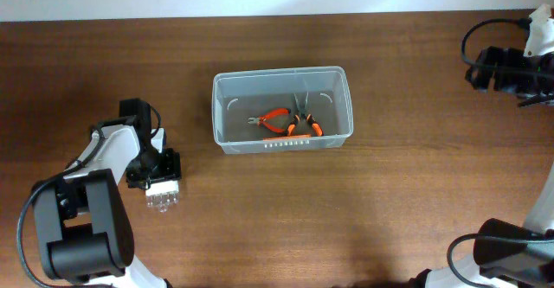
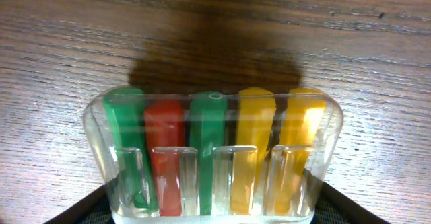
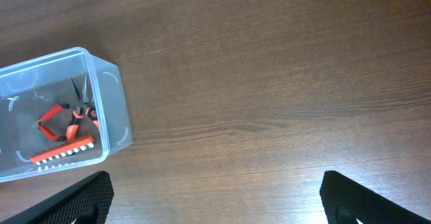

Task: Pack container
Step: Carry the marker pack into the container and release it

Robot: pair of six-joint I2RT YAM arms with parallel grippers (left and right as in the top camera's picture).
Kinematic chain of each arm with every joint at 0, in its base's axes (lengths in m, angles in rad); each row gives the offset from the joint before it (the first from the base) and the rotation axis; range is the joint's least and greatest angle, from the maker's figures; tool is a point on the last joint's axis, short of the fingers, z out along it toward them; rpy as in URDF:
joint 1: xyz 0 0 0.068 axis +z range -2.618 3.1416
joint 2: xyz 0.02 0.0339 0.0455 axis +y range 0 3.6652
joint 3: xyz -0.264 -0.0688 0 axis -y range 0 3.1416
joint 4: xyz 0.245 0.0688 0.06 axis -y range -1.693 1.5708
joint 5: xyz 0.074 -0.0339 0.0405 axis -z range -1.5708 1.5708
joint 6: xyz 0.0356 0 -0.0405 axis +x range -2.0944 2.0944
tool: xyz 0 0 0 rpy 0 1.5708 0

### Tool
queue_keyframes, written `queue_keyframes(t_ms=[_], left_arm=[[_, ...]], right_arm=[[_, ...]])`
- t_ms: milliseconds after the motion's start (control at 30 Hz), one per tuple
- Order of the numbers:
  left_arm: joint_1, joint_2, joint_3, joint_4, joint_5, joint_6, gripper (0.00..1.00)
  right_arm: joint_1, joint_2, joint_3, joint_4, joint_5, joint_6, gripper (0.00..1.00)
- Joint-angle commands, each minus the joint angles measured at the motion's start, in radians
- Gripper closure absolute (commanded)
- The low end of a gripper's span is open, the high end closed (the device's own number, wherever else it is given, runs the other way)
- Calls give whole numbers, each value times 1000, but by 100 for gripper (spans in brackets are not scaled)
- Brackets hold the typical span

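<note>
The container's bottom is bare beside the pliers, so my left gripper should next lift the case (image 2: 212, 150), turn toward the container and lower into its nearer end to release.
The container (image 1: 283, 137), a clear plastic bin, stands in the middle of the table. It holds orange-handled pliers (image 1: 275, 120) and an orange bit strip (image 1: 286, 141). It also shows in the right wrist view (image 3: 111, 109), at the left edge. My left gripper (image 1: 160, 182) is at the left of the table, shut on a clear case (image 2: 212, 150) of green, red and yellow-handled tools; its fingers (image 2: 212, 214) press the case's two sides just above the wood. My right gripper (image 3: 215, 197) is open and empty over bare table, far right of the container.
The right arm (image 1: 511, 67) sits at the far right back edge. The left arm's base (image 1: 82, 227) fills the front left corner. A white wall strip runs along the table's back edge.
</note>
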Motion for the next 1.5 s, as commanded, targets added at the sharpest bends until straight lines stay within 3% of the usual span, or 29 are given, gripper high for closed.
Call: queue_keyframes(t_ms=[0, 167, 267, 367, 467, 567, 800, 867, 967, 1133, 1467], left_arm=[[2, 37, 10, -10, 47, -3, 57], [-1, 27, 78, -49, 47, -3, 75], [-2, 6, 143, -87, 47, -3, 91], [-2, -26, 215, -137, 47, -3, 98], [-11, -74, 314, -197, 48, 6, 98], [-49, -124, 427, -246, 67, 109, 98], [-280, -162, 677, -267, 73, 568, 98], [-381, -162, 689, -183, 73, 783, 98], [-472, -139, 689, -82, 73, 920, 98], [-541, -47, 689, -4, 76, 948, 98], [-551, 207, 689, -101, 126, 940, 98]], right_arm=[[6, 4, -3, 0, -9, 0, 1], [6, 4, -3, 0, -9, 0, 1], [6, 4, -3, 0, -9, 0, 2], [6, 4, -3, 0, -9, 0, 1], [6, 4, -3, 0, -9, 0, 1], [6, 4, -3, 0, -10, 0, 1], [6, 4, -3, 0, -10, 0, 1], [6, 4, -3, 0, -10, 0, 1], [6, 4, -3, 0, -10, 0, 1], [6, 4, -3, 0, -10, 0, 1], [6, 4, -3, 0, -10, 0, 1]])
